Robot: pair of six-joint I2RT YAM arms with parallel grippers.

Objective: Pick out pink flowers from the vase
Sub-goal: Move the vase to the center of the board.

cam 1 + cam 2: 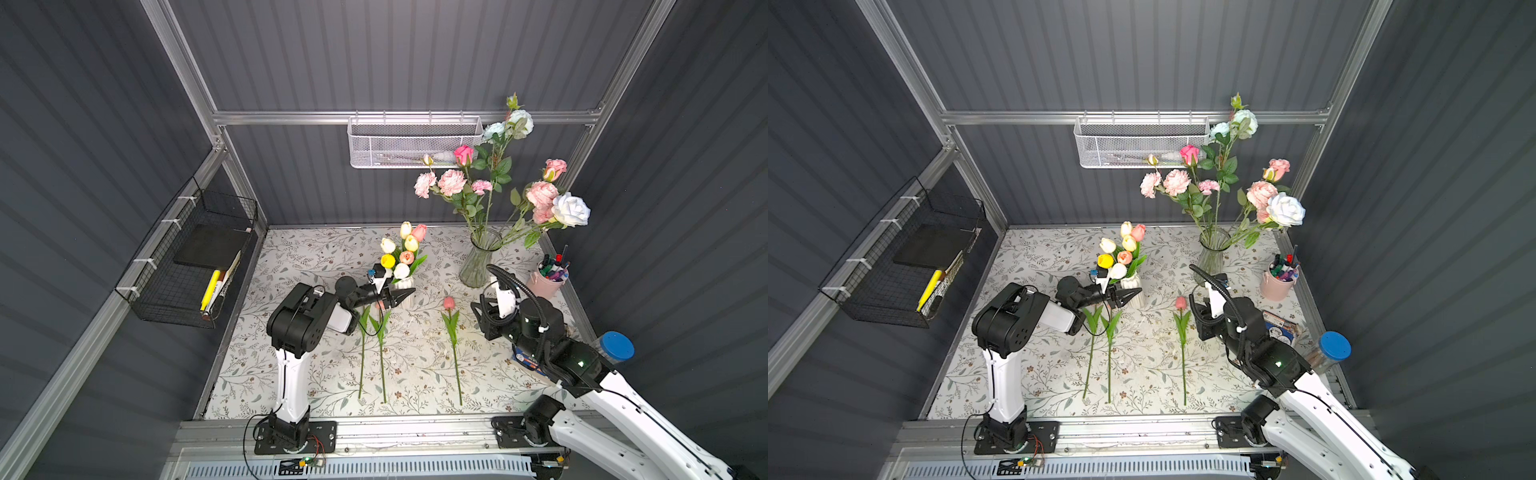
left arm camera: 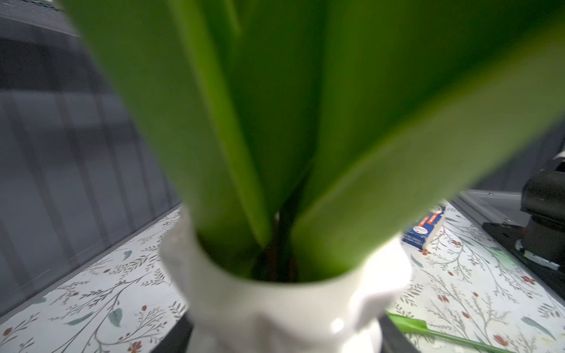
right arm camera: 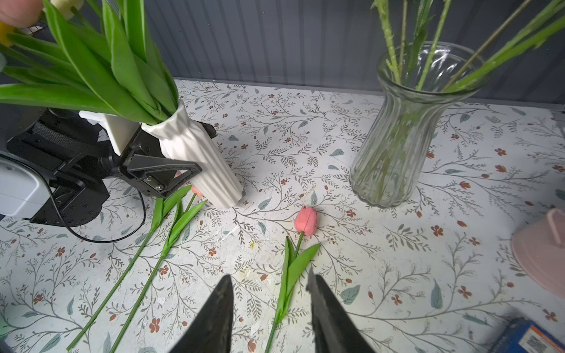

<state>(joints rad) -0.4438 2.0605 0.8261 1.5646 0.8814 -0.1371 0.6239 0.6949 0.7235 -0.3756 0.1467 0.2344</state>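
I should next bring the vase in my left gripper back toward the lone pink tulip and release it on the bare tabletop between my gripper and that tulip.
My left gripper is shut on the white ribbed vase, one finger on each side of its body; it holds yellow, cream and pink tulips. One pink tulip lies on the table. My right gripper hangs open just above its stem and leaves. Two more long-stemmed tulips lie by the left arm, their heads mostly hidden under the gripper. The glass vase at the back right holds pale pink ruffled sprays, pink roses and white roses.
A pink pen cup stands right of the glass vase. A blue box and a blue-lidded jar sit by the right arm. A white mesh basket hangs on the back rail and a black wire basket on the left wall.
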